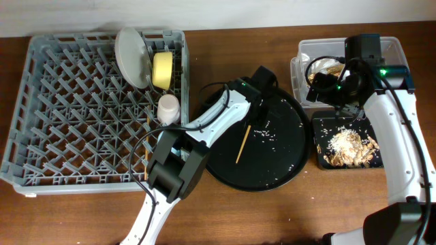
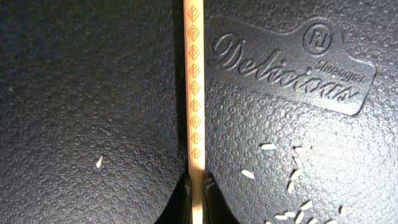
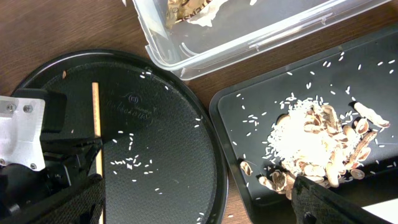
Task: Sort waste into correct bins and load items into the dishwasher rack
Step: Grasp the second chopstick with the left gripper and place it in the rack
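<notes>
The open rack row point(image 1: 141, 127) is beside the pale cup. My left gripper will lift, go across to the left in the overhead view to that row, then lower and let go of the chopstick point(image 1: 242, 144).
My left gripper point(image 1: 253, 121) point(image 2: 196, 186) is shut on the middle of a thin wooden chopstick point(image 1: 242, 144) point(image 2: 194, 81) that lies on the round black tray point(image 1: 286, 153). The chopstick also shows in the right wrist view point(image 3: 96, 115). My right gripper point(image 1: 338, 102) point(image 3: 196, 183) is open and empty, above the gap between the clear tub point(image 1: 395, 51) point(image 3: 261, 37) and the shallow black tray point(image 1: 320, 146) point(image 3: 249, 124). Crumpled paper with a brown-gold wrapper point(image 1: 325, 68) lies in the tub. Tan food scraps point(image 1: 349, 144) point(image 3: 317, 137) lie in the black tray. The blue cup is out of view.
The grey dishwasher rack point(image 1: 68, 102) at the left holds the upright plate point(image 1: 131, 54), the yellow bowl point(image 1: 162, 70) and a pale cup point(image 1: 168, 107). Loose rice grains point(image 2: 292, 180) are scattered on the round tray. Brown table shows in front.
</notes>
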Robot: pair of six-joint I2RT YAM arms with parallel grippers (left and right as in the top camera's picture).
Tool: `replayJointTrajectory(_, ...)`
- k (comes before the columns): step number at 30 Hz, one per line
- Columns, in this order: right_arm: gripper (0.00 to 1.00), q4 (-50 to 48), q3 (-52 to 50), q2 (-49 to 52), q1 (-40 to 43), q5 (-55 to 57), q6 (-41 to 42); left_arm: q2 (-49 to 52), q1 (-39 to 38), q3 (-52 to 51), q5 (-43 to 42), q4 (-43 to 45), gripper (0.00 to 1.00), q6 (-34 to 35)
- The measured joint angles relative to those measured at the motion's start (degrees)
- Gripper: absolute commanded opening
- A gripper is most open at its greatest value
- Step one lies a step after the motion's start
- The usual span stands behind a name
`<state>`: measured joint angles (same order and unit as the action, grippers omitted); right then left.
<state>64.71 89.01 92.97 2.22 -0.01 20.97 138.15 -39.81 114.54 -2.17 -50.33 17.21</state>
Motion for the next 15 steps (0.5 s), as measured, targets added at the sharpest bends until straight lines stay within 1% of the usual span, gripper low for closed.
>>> replayJointTrajectory(1, 0.96, 0.02, 0.00, 0.00, 0.00, 0.00, 0.02, 0.20, 0.02, 1.01, -0.17, -2.27, 0.01, 0.00)
replayJointTrajectory(3, 0.97, 0.09, 0.00, 0.00, 0.00, -0.02, 0.04, 1.03, 0.35, 6.29, -0.55, -8.90, 0.01, -0.02)
replayJointTrajectory(4, 0.97, 0.15, 0.00, 0.00, 0.00, 0.00, 0.02, 1.38, 0.94, 11.02, -0.68, -13.70, 0.01, -0.24)
replayJointTrajectory(5, 0.96, 0.17, 0.00, 0.00, 0.00, 0.00, 0.02, 1.38, 2.51, 17.84, -0.72, -18.03, 0.01, -1.11)
replayJointTrajectory(6, 0.97, 0.22, 0.00, 0.00, 0.00, 0.00, 0.02, 1.18, 3.52, 21.55, -0.59, -21.49, 0.01, -1.64)
replayJointTrajectory(7, 0.96, 0.20, 0.00, 0.00, 0.00, 0.00, 0.04, 1.97, 5.11, 28.70, -0.04, -28.94, 0.01, -2.27)
replayJointTrajectory(8, 0.96, 0.17, 0.00, 0.00, 0.00, 0.00, 0.02, 1.90, 7.26, 35.06, 0.76, -32.81, 0.01, -2.73)
replayJointTrajectory(11, 0.97, 0.17, 0.00, 0.00, 0.00, 0.00, 0.00, 1.68, 13.70, 48.78, 2.82, -44.94, 0.00, -3.17)
replayJointTrajectory(12, 0.96, 0.22, 0.00, 0.00, 0.00, -0.02, 0.00, 1.44, 16.02, 51.41, 2.54, -46.18, 0.00, -4.39)
replayJointTrajectory(15, 0.96, 0.68, 0.00, 0.00, 0.00, 0.00, 0.00, 0.17, 20.65, 52.06, 1.11, -46.27, 0.00, -6.56)
